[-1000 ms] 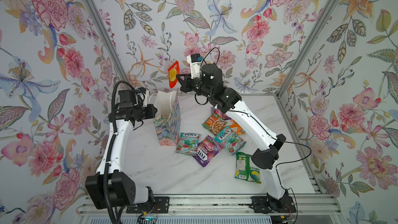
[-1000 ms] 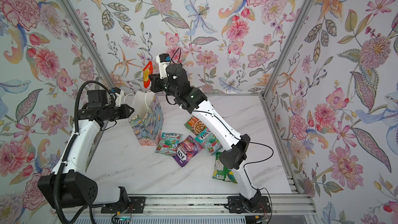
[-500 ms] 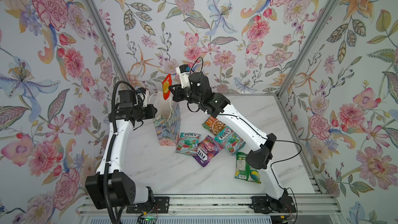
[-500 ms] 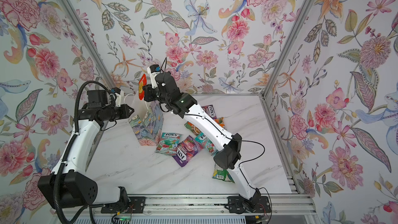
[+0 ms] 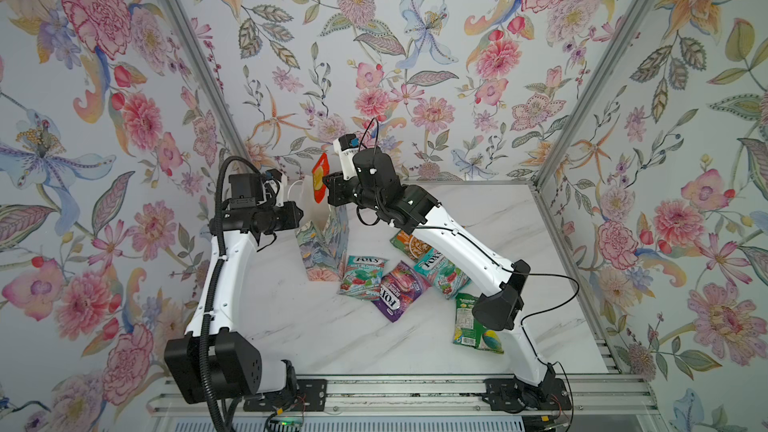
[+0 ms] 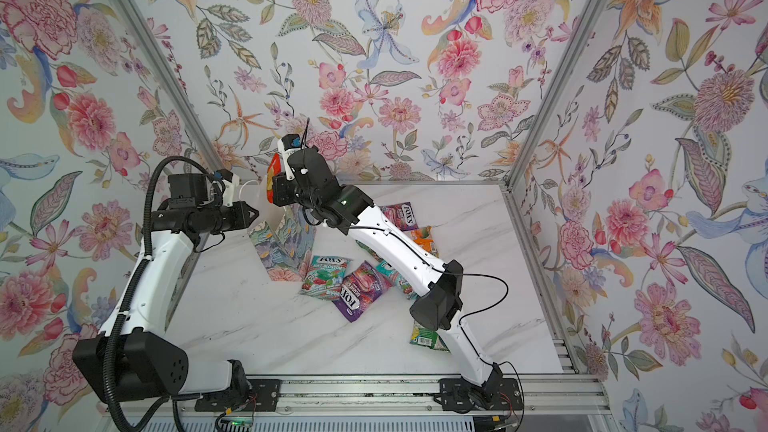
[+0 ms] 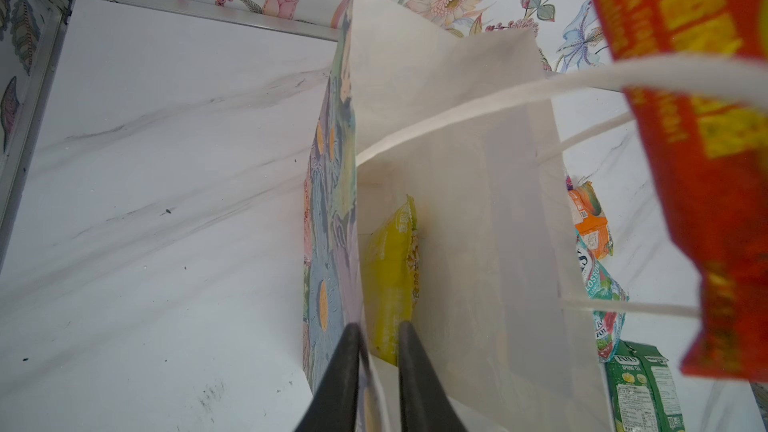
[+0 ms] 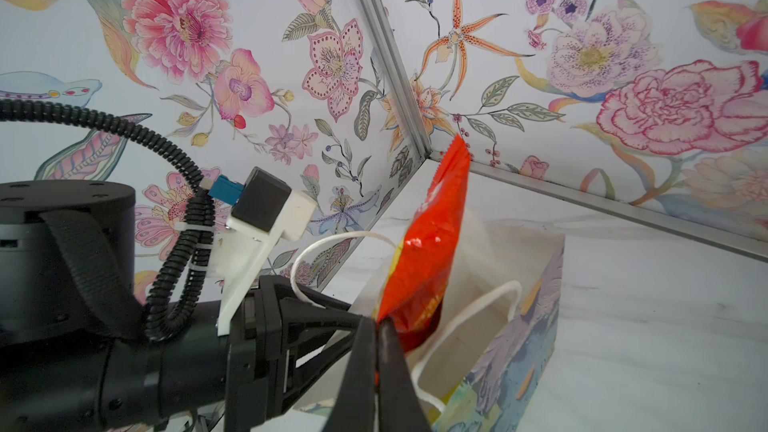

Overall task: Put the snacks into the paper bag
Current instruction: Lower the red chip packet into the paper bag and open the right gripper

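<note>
The red pouch (image 8: 432, 234) already hangs over the paper bag's opening (image 8: 464, 300), so the robot's right gripper will go down toward that opening and let go of the pouch.
The paper bag (image 5: 322, 243) stands upright near the back left of the marble table, mouth open. My left gripper (image 7: 376, 330) is part open on its near wall at the rim, one finger inside and one outside. A yellow packet (image 7: 390, 276) leans inside the bag. My right gripper (image 8: 376, 324) is shut on the lower edge of a red pouch (image 8: 432, 234), which hangs upright just above the bag's mouth (image 5: 319, 176). Other snacks lie on the table to the right of the bag: two teal FOX'S packets (image 5: 363, 276) (image 5: 440, 274), a purple one (image 5: 399, 295), an orange one (image 5: 409, 243) and a green one (image 5: 471, 326).
Floral walls with aluminium posts (image 5: 582, 89) close the table on three sides. The bag's white cord handles (image 8: 457, 322) stick up beside the red pouch. My right forearm (image 5: 457, 243) stretches over the loose packets. Another purple FOX'S packet (image 6: 401, 216) lies behind that arm.
My right arm has carried the red pouch down and slightly to the left, from higher above the bag to its mouth. The left gripper and the bag have stayed put.
</note>
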Controlling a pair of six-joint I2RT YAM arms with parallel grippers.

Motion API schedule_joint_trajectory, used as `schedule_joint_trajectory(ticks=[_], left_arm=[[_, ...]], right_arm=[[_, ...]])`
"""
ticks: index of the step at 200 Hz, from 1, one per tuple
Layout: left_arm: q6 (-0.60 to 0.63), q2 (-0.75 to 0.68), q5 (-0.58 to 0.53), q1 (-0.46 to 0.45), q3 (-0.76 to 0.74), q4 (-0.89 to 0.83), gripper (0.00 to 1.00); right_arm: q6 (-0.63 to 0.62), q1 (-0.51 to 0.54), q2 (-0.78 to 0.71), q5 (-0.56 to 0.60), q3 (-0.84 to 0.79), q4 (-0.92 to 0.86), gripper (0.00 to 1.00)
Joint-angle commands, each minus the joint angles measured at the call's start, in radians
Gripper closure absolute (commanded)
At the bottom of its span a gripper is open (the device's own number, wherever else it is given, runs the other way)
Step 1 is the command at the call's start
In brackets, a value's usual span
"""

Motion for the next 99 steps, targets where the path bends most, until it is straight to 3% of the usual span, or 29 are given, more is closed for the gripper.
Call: schedule_joint_trajectory(ticks=[1,99], left_arm=[[0.016,-0.006,-0.008,-0.007,0.022,-0.018,0.81],[0.021,-0.009,-0.013,-0.006,0.021,-0.022,0.81]], right_arm=[[-0.020,0.001,0.019,0.038,-0.010,-0.017,1.00],[-0.010,-0.005,0.080,0.027,-0.004,-0.042,1.00]])
